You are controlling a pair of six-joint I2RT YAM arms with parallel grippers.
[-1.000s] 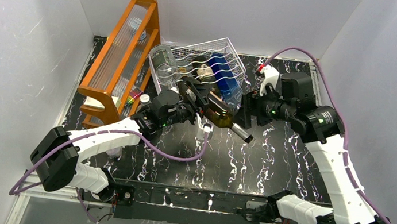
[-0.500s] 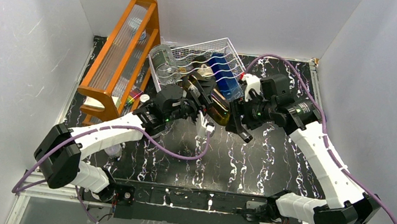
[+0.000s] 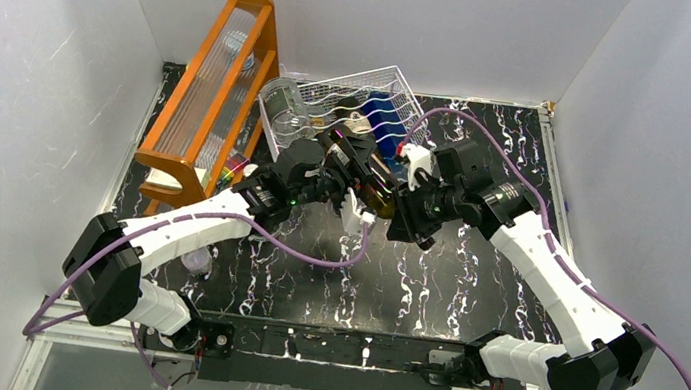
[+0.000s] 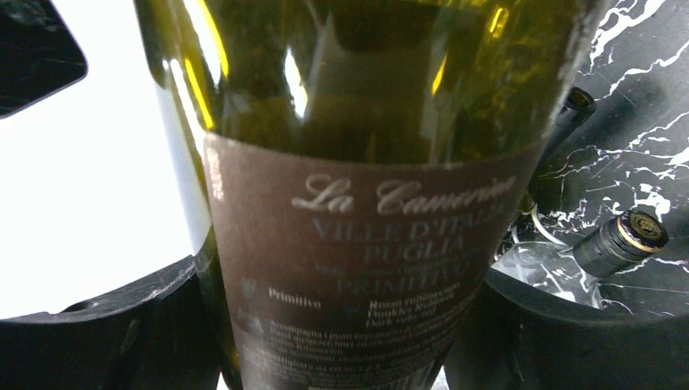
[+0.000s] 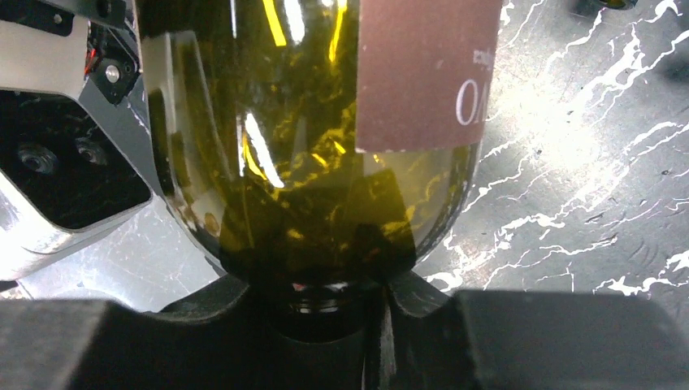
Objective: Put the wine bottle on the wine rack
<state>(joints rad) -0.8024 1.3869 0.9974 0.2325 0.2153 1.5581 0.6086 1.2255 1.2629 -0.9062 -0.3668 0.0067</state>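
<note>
The free slot [image 3: 321, 103] beside the clear vessel lies outward, so the robot's right gripper will next carry the bottle's neck outward toward the vessel, lay the bottle there and let go.
The wine bottle [image 3: 375, 185] is dark green glass with a brown label [image 4: 366, 252], and it hangs tilted just in front of the wine rack [image 3: 333, 103], a white wire basket at the back. My left gripper [image 3: 350, 170] is shut on the bottle's body; in the left wrist view the black fingers [image 4: 97, 325] press either side of the label. My right gripper [image 3: 411, 218] is shut on the bottle's neck. In the right wrist view the neck [image 5: 325, 313] sits between the dark jaws below the bottle's shoulders [image 5: 317, 219].
A tall orange wooden frame [image 3: 221, 78] stands left of the rack. The rack holds a blue item [image 3: 387, 120] and a clear vessel [image 3: 283, 106]. Another capped bottle neck [image 4: 621, 240] lies below the held bottle. White walls close in on three sides.
My right arm has swung left to the bottle's neck and its jaws have closed on it. The bottle has shifted slightly toward the rack in my left gripper.
</note>
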